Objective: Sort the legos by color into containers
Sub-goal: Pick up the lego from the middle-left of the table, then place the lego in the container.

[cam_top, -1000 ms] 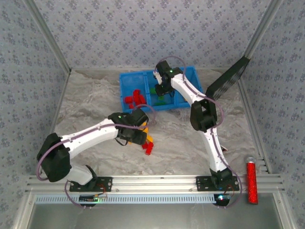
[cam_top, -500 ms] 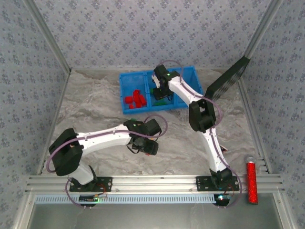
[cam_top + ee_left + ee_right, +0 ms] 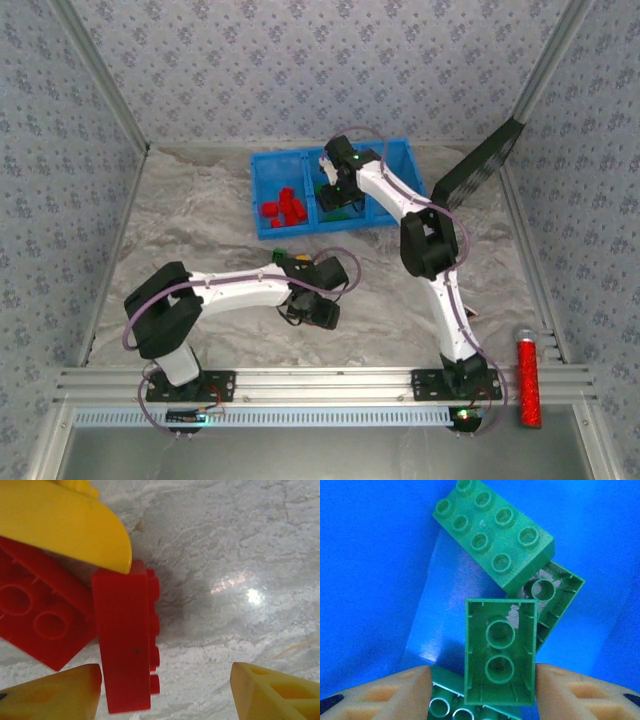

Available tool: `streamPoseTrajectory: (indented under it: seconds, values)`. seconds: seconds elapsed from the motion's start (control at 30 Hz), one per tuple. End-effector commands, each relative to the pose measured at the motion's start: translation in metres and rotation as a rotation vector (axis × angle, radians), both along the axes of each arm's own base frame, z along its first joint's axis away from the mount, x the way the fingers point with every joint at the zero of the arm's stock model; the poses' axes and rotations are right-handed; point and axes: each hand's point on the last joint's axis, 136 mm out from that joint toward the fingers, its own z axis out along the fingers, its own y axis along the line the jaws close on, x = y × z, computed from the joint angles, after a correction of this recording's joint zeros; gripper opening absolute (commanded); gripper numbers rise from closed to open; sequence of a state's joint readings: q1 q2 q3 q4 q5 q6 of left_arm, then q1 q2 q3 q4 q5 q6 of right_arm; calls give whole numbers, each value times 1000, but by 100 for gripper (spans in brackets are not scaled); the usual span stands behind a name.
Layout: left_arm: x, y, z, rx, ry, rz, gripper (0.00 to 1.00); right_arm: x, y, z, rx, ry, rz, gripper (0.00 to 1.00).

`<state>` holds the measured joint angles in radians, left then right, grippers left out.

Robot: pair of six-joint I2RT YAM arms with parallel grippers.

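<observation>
The red lego on its side is next. My left gripper will go down around it, shifting toward the other red lego beside it.
The blue tray of containers (image 3: 262, 165) stands at the back centre. Its left compartment holds several red legos (image 3: 282, 207). My right gripper (image 3: 337, 193) hangs over the middle compartment. In the right wrist view it (image 3: 482, 692) is open around an upside-down green lego (image 3: 500, 652), with a gap at the left finger (image 3: 380, 692); more green legos (image 3: 495, 532) lie below. My left gripper (image 3: 312, 308) is low over the table, open (image 3: 165, 695). A red lego on its side (image 3: 125, 645) lies by its left finger (image 3: 55, 695), beside another red lego (image 3: 35, 620) and a yellow piece (image 3: 60, 525).
A green lego (image 3: 279, 253) and a yellow one (image 3: 300, 262) lie on the marble table behind the left arm. A black flat panel (image 3: 480, 160) leans at the back right. A long red studded cylinder (image 3: 526, 380) rests on the front right rail.
My left gripper has swung forward and right, down over the red and yellow legos on the table. The right gripper has opened over the middle compartment.
</observation>
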<state>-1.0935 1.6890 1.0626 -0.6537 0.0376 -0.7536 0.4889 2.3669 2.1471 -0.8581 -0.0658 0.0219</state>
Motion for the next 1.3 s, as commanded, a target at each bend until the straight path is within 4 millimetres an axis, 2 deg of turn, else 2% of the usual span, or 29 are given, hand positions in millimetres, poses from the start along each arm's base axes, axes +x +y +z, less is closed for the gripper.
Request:
streamPoseTrajectory:
  seconds: [0.0, 0.07, 0.23, 0.4, 0.57, 0.67, 0.77, 0.87, 0.97, 1.1, 1.27]
  values:
    - [-1, -4, -8, -2, 10, 2, 68, -2, 4, 37, 46, -53, 10, 59]
    - [-1, -5, -11, 8, 11, -3, 68, -3, 3, 43, 47, -64, 9, 60]
    - [4, 3, -24, 94, 5, -7, 58, -5, 3, 60, 57, -93, 8, 60]
    - [5, 5, -36, 126, 8, -5, 47, -10, 0, 70, 51, -106, 10, 59]
    - [7, 7, -40, 139, -2, 1, 26, -17, -5, 75, 41, -113, 7, 59]
    - [7, 8, -34, 135, -7, 0, 16, -23, -10, 80, 40, -115, 0, 59]
    - [9, 12, -14, 121, -31, -12, 8, -32, -15, 88, 47, -118, -7, 59]
    - [16, 8, 21, 74, -52, -64, 6, -41, -22, 95, 50, -126, -23, 59]
    - [32, 12, 60, 52, -97, -108, 5, -52, -30, 100, 54, -130, -48, 59]
    - [63, 19, 110, -36, -180, -128, 5, -69, -33, 99, 89, -111, -73, 59]
    - [119, 47, 159, -80, -323, -75, 7, -100, -24, 86, 103, -69, -62, 59]
